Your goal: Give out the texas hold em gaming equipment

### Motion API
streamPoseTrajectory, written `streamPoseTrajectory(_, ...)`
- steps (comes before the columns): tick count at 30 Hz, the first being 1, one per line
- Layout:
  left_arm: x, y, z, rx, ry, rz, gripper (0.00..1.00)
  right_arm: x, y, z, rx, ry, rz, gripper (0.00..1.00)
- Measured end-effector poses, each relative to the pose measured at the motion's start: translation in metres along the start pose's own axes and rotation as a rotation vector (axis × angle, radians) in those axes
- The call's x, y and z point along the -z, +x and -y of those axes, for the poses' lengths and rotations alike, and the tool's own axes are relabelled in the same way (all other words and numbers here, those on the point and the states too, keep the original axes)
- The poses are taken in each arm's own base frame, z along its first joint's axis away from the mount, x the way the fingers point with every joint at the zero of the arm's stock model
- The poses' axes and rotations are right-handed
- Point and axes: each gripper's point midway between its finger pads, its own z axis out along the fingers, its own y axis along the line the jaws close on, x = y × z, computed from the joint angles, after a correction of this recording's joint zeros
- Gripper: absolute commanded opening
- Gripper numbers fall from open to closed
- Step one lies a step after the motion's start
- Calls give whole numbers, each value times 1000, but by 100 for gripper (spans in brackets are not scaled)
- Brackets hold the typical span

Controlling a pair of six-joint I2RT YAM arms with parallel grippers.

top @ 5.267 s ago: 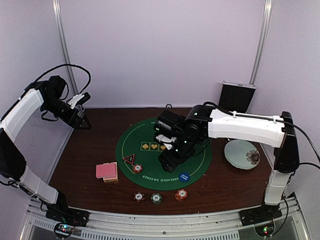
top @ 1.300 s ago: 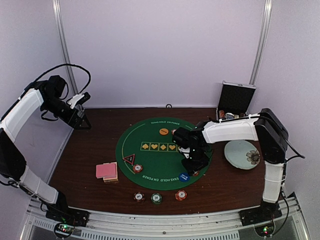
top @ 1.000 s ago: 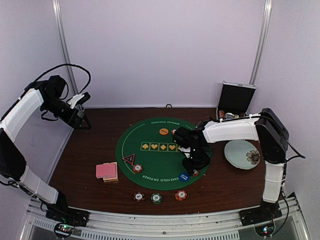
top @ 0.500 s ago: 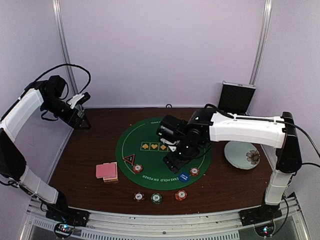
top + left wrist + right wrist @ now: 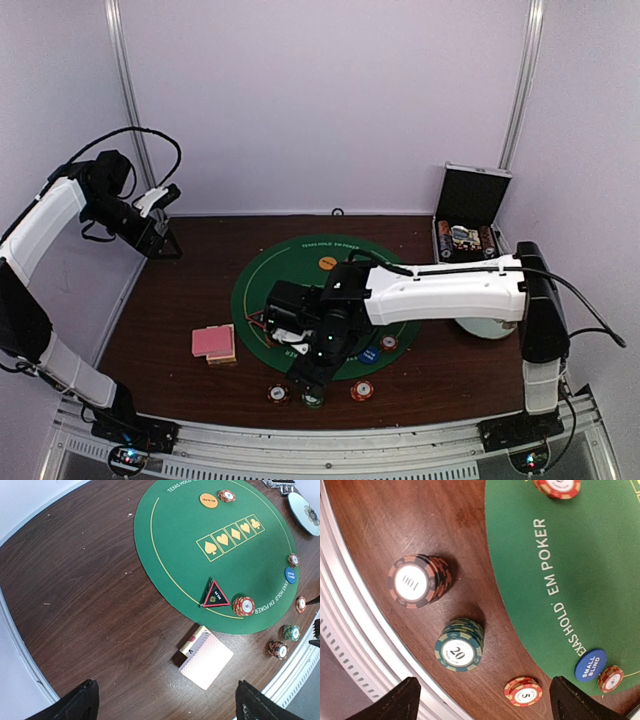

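The green chip stack [image 5: 313, 402] [image 5: 459, 647] stands below, so my right gripper will lower its open fingers to either side of it, clear of the dark stack close by.
Three chip stacks stand on the wood by the near edge: dark "100" [image 5: 415, 581], green "20" [image 5: 459, 646] and red "5" [image 5: 523, 690]. My right gripper [image 5: 308, 378] hovers over them, open and empty [image 5: 485, 707]. The blue small-blind disc [image 5: 370, 353] and a red chip [image 5: 388, 343] lie on the green mat [image 5: 300, 275], with a red stack [image 5: 243, 606] near a triangle marker [image 5: 215, 595]. The pink-backed card deck [image 5: 206, 661] lies left of the mat. My left gripper [image 5: 162, 240] is open and empty, high at the far left.
An orange disc [image 5: 208, 500] and a chip [image 5: 226, 496] sit at the mat's far side. The open black-and-silver case [image 5: 468, 225] stands at the back right. The floral plate [image 5: 480, 328] is mostly hidden under my right arm. A metal rail [image 5: 350, 645] runs along the near edge.
My right arm left the blue disc, where a red chip now lies, and swung left and nearer, over the chip stacks at the table's front. The left arm has not moved.
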Motion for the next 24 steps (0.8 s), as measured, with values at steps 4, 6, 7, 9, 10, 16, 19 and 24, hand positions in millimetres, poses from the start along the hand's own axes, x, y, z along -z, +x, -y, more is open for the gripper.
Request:
streamPoseTrajectory(4, 1, 0, 0, -2, -1, 3, 98, -10, 2, -13, 50, -35, -31, 93)
streamPoseTrajectory(6, 1, 0, 0, -2, -1, 2, 98, -13, 2, -18, 67, -48, -38, 93)
streamPoseTrajectory(7, 1, 0, 1, -2, -1, 2, 98, -15, 3, -20, 75, -57, -45, 92)
streamPoseTrajectory(9, 1, 0, 0, -2, -2, 1, 98, -17, 4, -23, 87, -69, -53, 91)
streamPoseTrajectory(10, 1, 0, 1, -3, -2, 1, 97, -19, 4, -24, 92, -74, -57, 91)
streamPoseTrajectory(16, 2, 3, 2, -5, 2, -11, 98, -34, 9, -26, 111, -82, -93, 85)
streamPoseTrajectory(19, 4, 5, 3, -10, -1, -13, 98, -40, 11, -26, 114, -79, -106, 80)
streamPoseTrajectory(24, 7, 5, 4, -18, -9, -8, 98, -45, 11, -26, 117, -79, -112, 72)
